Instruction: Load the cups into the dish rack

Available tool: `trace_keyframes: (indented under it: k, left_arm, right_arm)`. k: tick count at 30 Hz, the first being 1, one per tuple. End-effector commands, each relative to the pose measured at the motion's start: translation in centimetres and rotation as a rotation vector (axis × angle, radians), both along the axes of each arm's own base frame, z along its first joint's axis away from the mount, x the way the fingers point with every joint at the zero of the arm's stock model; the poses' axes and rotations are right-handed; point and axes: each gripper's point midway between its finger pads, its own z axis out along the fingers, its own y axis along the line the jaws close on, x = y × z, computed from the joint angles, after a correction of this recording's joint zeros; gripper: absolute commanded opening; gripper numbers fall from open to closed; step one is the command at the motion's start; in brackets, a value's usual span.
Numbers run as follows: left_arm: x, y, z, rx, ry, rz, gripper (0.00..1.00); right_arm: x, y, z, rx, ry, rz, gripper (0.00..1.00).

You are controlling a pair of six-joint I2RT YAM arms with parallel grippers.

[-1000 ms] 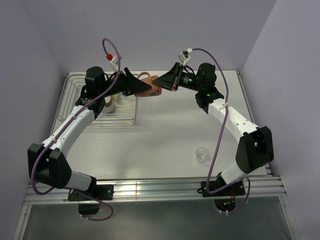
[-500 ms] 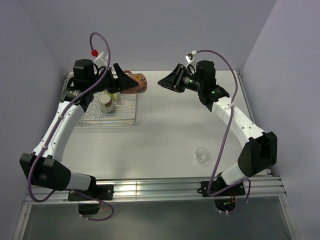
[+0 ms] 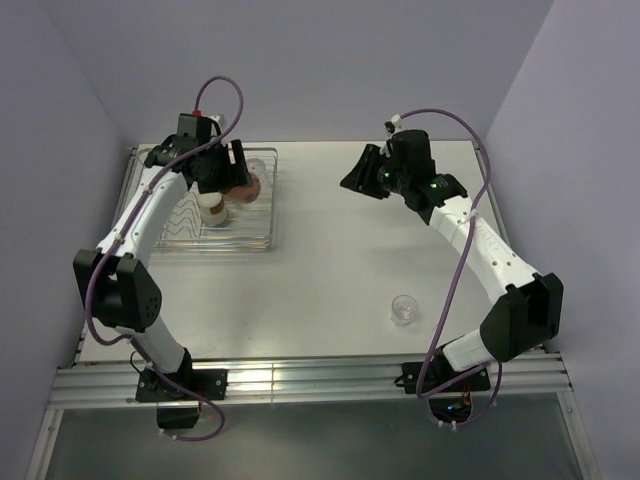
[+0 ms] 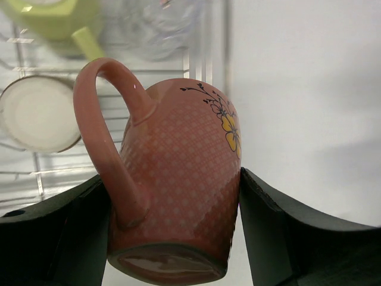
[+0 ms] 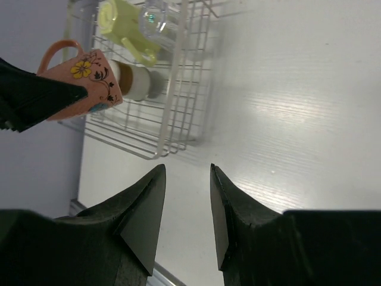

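Observation:
I will next lower the salmon-pink mug with my left gripper and release it between the brown cup (image 4: 38, 113) and the rack's side bar, where bare wires show.
My left gripper (image 3: 236, 178) is shut on the salmon-pink mug (image 3: 247, 186) and holds it above the right part of the wire dish rack (image 3: 240, 243). In the left wrist view the pink mug (image 4: 178, 149) sits between the fingers with its base toward the camera. Below it in the rack (image 4: 205, 56) are a pale yellow mug (image 4: 56, 15), a clear tumbler (image 4: 161, 30) and a white cup with a brown band (image 4: 38, 113). A second clear tumbler (image 3: 404, 309) stands on the table at the near right. My right gripper (image 3: 352, 176) is open and empty, in the air right of the rack.
The right wrist view shows the rack (image 5: 172, 89), the yellow mug (image 5: 122, 21), the brown cup (image 5: 134, 80) and the held pink mug (image 5: 83, 80). Purple walls close in the table on three sides. Metal rails (image 3: 320, 375) run along the near edge.
Both grippers met at the pink mug a second ago. The left gripper has since carried it left over the rack and turned downward. The right gripper has drawn back right, empty.

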Motion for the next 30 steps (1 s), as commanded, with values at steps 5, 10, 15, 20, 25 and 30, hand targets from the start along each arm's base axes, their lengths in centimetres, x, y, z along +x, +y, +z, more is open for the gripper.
trace_keyframes:
  k: [5,10,15,20,25,30]
  left_arm:
    - [1.7,1.4,-0.6,0.171,0.0,0.047,0.0]
    - [2.3,1.0,-2.2,0.228,0.031,0.059,0.0]
    - [3.2,-0.1,-4.0,0.275,0.068,0.053,0.0]
    - [3.5,-0.2,-5.9,0.333,0.115,0.063,0.0]
    - [3.7,-0.6,-6.9,0.351,0.137,0.057,0.0]
    - [3.7,-0.5,-8.4,0.371,0.168,0.056,0.0]
  right_arm:
    - [-1.0,-2.7,0.3,-0.124,-0.054,-0.045,0.43]
    - [-1.2,-2.6,-0.5,-0.128,-0.041,-0.029,0.43]
    - [-1.3,-2.6,-1.1,-0.136,-0.033,-0.018,0.43]
    - [-1.4,-2.5,-1.6,-0.143,-0.027,-0.01,0.43]
    - [-1.5,-2.3,-2.3,-0.141,-0.015,0.003,0.43]
    - [-1.7,-2.1,-2.7,-0.14,-0.008,0.016,0.42]
